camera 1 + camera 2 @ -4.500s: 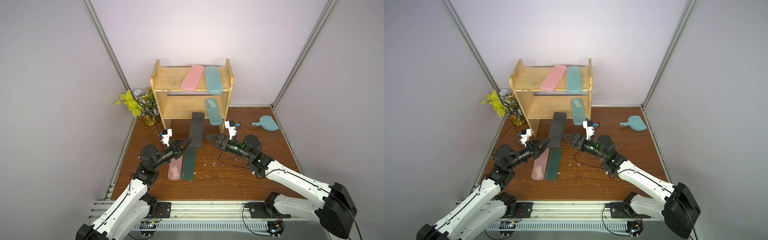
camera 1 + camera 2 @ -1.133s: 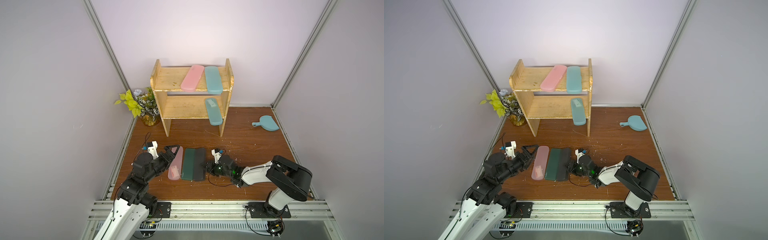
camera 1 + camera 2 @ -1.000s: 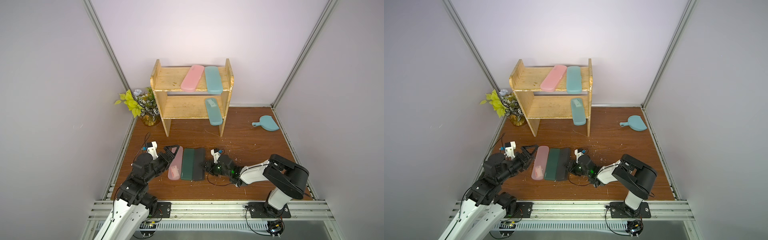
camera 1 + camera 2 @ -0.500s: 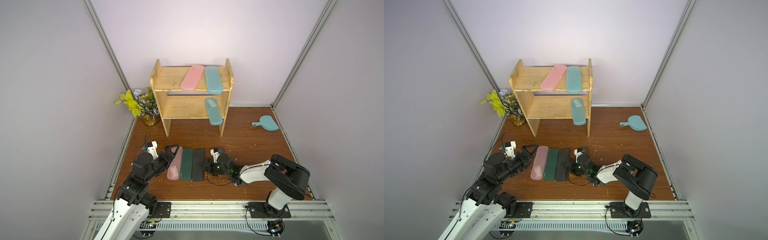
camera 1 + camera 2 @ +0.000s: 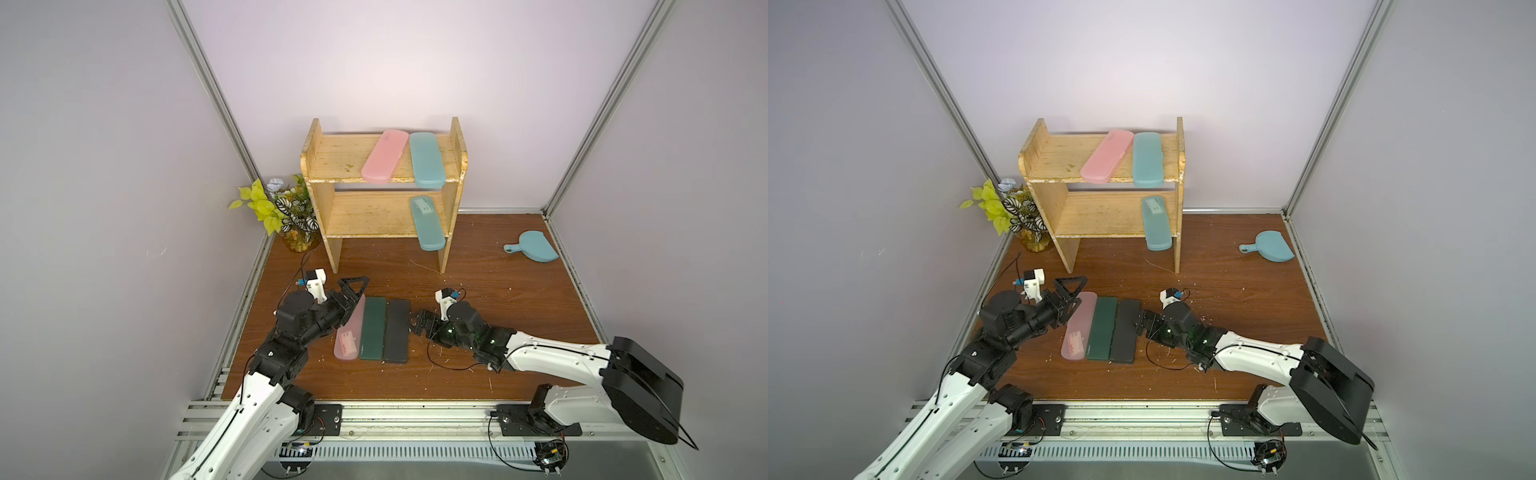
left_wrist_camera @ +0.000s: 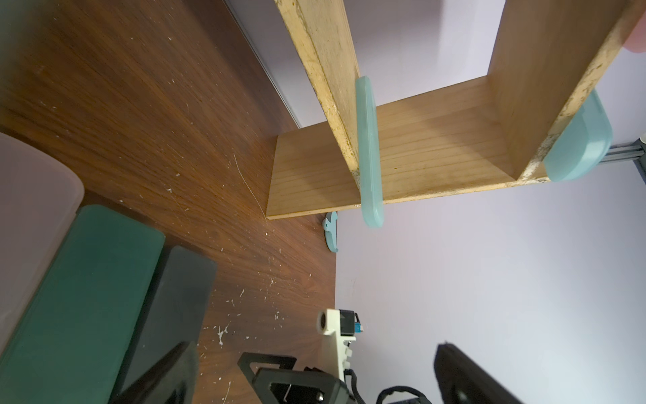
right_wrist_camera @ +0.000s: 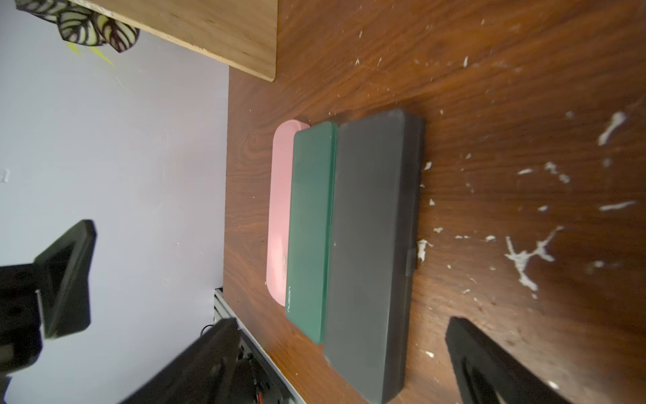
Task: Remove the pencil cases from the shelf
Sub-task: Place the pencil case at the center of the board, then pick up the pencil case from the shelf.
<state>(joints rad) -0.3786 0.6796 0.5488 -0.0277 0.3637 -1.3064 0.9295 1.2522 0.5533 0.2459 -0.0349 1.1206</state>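
Observation:
I need to move my left gripper outward next and close it on the near end of the lower teal case [image 5: 432, 241] [image 6: 372, 212], because that end of the case sticks out past the level's front edge.
The wooden shelf [image 5: 345, 164] stands at the back. Its top tier carries a pink pencil case [image 5: 384, 161] and a teal one [image 5: 426, 164]; another teal case [image 5: 427, 224] overhangs the lower tier. On the floor, side by side, lie a pink case [image 5: 348, 332], a dark green case [image 5: 372, 328] and a black case [image 5: 397, 330]. My left gripper [image 5: 353, 296] is open over the pink case's far end. My right gripper [image 5: 419, 328] is open beside the black case [image 7: 374, 245]. That case's near edge sits between the spread fingers [image 7: 465, 349], and it is not gripped.
A teal dustpan [image 5: 534, 247] lies at the back right by the wall. A potted plant [image 5: 291, 216] stands in the left corner beside the shelf. White flecks dot the wooden floor [image 5: 498, 299]. Walls close in on three sides.
My right gripper has opened and let go of the black case, which now lies flat against the dark green one. The left arm has moved a little and kept its gripper open.

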